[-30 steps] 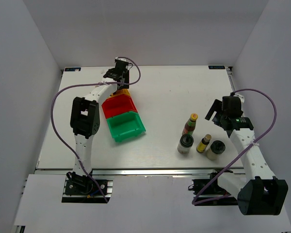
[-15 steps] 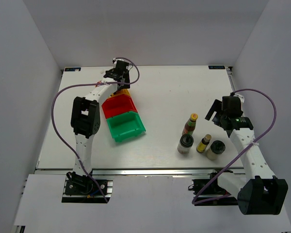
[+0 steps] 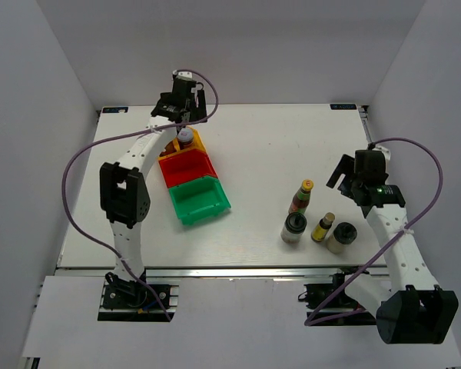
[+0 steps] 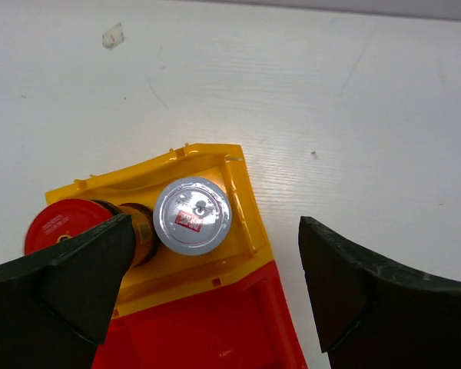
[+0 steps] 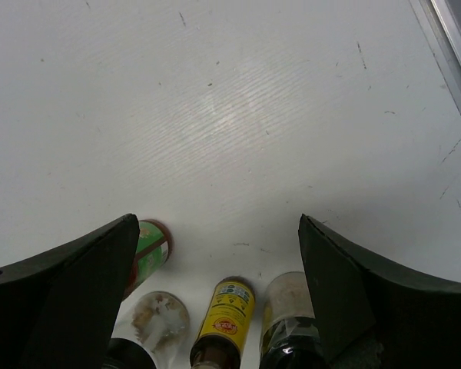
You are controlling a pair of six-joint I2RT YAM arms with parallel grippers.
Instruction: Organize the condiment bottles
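The left gripper will move back and down, toward the right in the top view, onto the black-lidded jar nearer the green bin, because that jar is outside the bins.
My left gripper (image 3: 181,121) hangs open above the yellow bin (image 3: 199,144), nothing between its fingers. In the left wrist view the open gripper (image 4: 213,244) frames a silver-capped jar (image 4: 192,216) standing in the yellow bin (image 4: 243,201), with a red-capped jar (image 4: 64,223) beside it on the left. The silver-capped jar (image 3: 185,136) shows in the top view too. My right gripper (image 3: 340,178) is open, just behind four bottles on the table: a slim yellow-capped bottle (image 3: 303,195), a black-lidded jar (image 3: 293,227), a second slim bottle (image 3: 323,227) and another black-lidded jar (image 3: 342,236).
A red bin (image 3: 186,167) and a green bin (image 3: 200,200) sit in a row in front of the yellow one; both look empty. The right wrist view shows the four bottles (image 5: 227,315) low between the open fingers, with bare table beyond. The table's right rail (image 5: 457,46) is close.
My left gripper has opened and let go of the silver-capped jar, which now stands in the yellow bin; the gripper has risen and drawn back. The right arm has barely moved.
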